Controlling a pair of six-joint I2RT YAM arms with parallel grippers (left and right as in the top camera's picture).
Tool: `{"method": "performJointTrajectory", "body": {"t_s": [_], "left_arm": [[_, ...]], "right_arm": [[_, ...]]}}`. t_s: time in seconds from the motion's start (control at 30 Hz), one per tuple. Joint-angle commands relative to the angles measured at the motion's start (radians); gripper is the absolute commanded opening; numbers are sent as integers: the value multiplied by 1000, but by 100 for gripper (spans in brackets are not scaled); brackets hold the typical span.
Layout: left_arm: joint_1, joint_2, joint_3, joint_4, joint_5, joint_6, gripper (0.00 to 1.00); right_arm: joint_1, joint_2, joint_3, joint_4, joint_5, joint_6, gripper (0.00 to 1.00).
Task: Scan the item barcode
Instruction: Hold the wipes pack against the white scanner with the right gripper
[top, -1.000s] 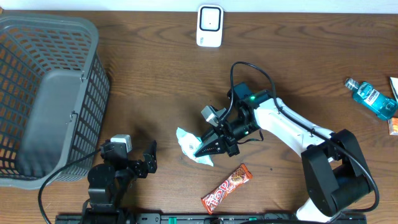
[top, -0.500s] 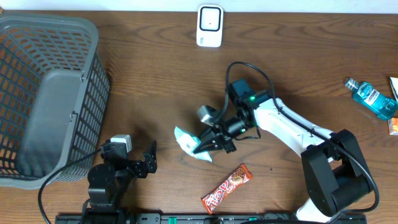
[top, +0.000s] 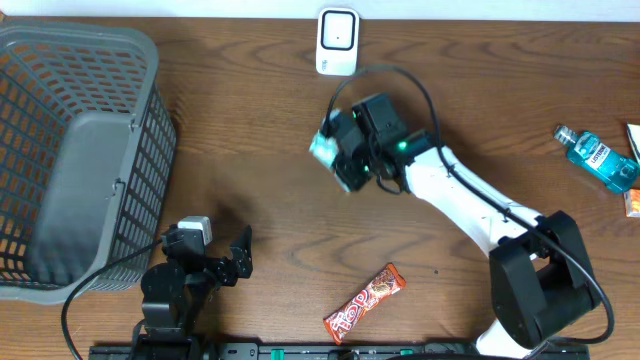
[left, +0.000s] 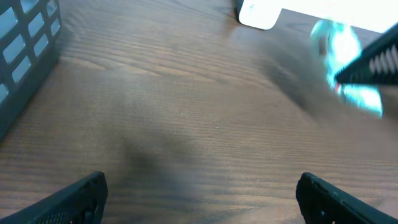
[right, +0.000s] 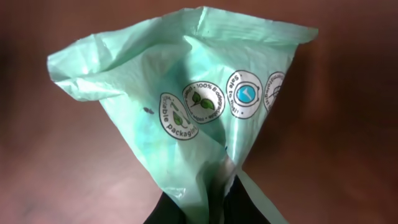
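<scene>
I will move my right gripper outward over the scanner (top: 338, 42) next, then across to free the packet beside the mouthwash bottle, which lies to its right in the overhead view.
A pale green plastic packet (right: 193, 112) with round printed labels fills the right wrist view, pinched at its lower end. My right gripper (right: 214, 199) is shut on it. Overhead, the packet (top: 325, 148) hangs lifted above the table, a little below the white barcode scanner (top: 338, 42) at the back edge. In the left wrist view the packet (left: 345, 65) shows blurred at the upper right, near the scanner (left: 258, 14). My left gripper (left: 199, 199) stands open low over bare wood at the front left, holding nothing.
A grey mesh basket (top: 75, 150) takes up the left side. A red candy bar (top: 365, 302) lies near the front edge. At the far right lie a blue mouthwash bottle (top: 598, 158) and an orange item (top: 633, 203).
My right gripper has lifted the green packet off the table and carried it back toward the scanner. The left arm has stayed still.
</scene>
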Motion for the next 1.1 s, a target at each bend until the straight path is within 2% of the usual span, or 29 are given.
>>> {"method": "performJointTrajectory", "body": {"t_s": [0.0, 0.17, 0.5, 0.63, 0.83, 1.07], "left_arm": [[-3, -4, -7, -11, 5, -1, 96], [-3, -4, -7, -11, 5, -1, 96], [-3, -4, -7, -11, 5, -1, 96], [-3, -4, -7, -11, 5, -1, 96], [-3, -4, -7, -11, 5, -1, 96], [-3, -4, -7, -11, 5, -1, 97]], "right_arm": [[1, 14, 97, -10, 275, 60, 1], [-13, 142, 259, -41, 375, -17, 1], [-77, 604, 918, -203, 632, -212, 1], [-76, 741, 1079, -174, 705, -303, 1], [-63, 867, 1149, -24, 869, -461, 1], [-57, 885, 1152, 61, 909, -466, 1]]}}
